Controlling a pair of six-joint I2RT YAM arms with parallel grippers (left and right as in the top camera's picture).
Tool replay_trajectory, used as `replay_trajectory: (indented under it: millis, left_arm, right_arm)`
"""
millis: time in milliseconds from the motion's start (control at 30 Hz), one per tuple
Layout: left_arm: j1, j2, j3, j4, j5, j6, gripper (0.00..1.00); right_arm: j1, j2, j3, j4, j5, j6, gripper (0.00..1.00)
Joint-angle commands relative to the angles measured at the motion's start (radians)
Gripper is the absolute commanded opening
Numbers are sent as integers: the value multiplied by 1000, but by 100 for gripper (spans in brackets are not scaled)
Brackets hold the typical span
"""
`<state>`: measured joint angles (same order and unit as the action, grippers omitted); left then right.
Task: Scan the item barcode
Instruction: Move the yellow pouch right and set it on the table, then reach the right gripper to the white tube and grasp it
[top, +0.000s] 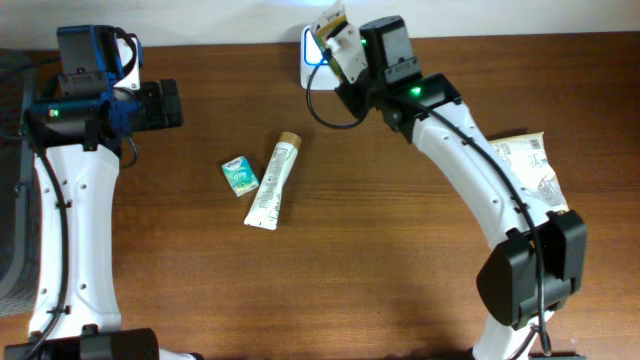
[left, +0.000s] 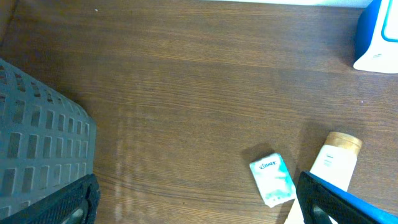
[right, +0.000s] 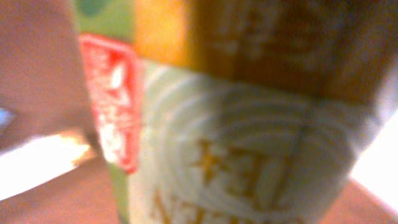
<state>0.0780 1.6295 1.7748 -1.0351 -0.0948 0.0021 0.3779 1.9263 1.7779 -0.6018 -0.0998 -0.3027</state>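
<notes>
I first need to swing my right gripper back from the scanner (top: 309, 52) to put the item down on the empty wood beside the white printed pouch.
The item (top: 334, 38) is a small green, yellow and white packet with a red label. It is held up at the back of the table, right in front of the white and blue scanner (top: 309, 52). My right gripper (top: 347, 62) is shut on it. In the right wrist view the blurred item (right: 236, 137) fills the frame and hides the fingers. I cannot make out a barcode. My left gripper (top: 168, 103) hovers at the far left, open and holding nothing. In its wrist view it (left: 199, 211) stands wide over bare wood.
A teal tissue pack (top: 239, 175) and a white tube (top: 272, 182) with a tan cap lie mid-table, seen too as the pack (left: 272, 179) and tube (left: 333, 158). A white printed pouch (top: 527, 165) lies under the right arm. A grey basket (left: 37, 137) stands at the left edge.
</notes>
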Motion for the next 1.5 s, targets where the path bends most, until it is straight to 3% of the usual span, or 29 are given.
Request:
replay_trajectory:
  millis: [0,100,300,567,600,700,767,867,967,1133,1200,1233,1300,1367,1467]
  left_arm:
    - [2,-16,3,1,-7,-10,99]
    - [2,-16,3,1,-7,-10,99]
    - [2,-16,3,1,-7,-10,99]
    - [2,-16,3,1,-7,-10,99]
    - [2,-16,3,0,-8,-10,99]
    - [2,-16,3,1,-7,-10,99]
    - [2,-16,3,1,-7,-10,99]
    - [2,-16,3,1,-7,-10,99]
    - [2,-16,3,1,-7,-10,99]
    - [2,-16,3,1,-7,-10,99]
    - [2,-16,3,1,-7,-10,99]
    - [2,-16,3,1,-7,-10,99]
    - [2,-16,3,1,-7,-10,99]
    - [2,-16,3,1,-7,-10,99]
    - [2,-16,3,1,-7,-10,99]
  right_arm:
    - [-69,-63,14,-116,-355,238,4]
    - [-144,-59,9,-336,-290,230,4]
    - [-280,-5,-15,-585,-64,233,4]
    - [-355,66,-191,-596,120,166,5]
    - [-357,66,-217,-583,154,157,11]
    - [-360,66,-276,-551,270,162,13]
    - [-360,66,-285,-550,286,189,20]
    - [-360,66,-285,-562,350,214,41]
    - [-359,66,-246,-624,369,249,54]
    - [-322,66,-18,-744,57,263,60]
    - [-293,66,63,-742,-117,263,67]
    - [-278,66,81,-717,-220,263,72]
    - [-242,67,74,-638,-414,264,99]
    - [-192,74,52,-574,-477,273,99]
    - [-109,85,3,-483,-476,406,99]
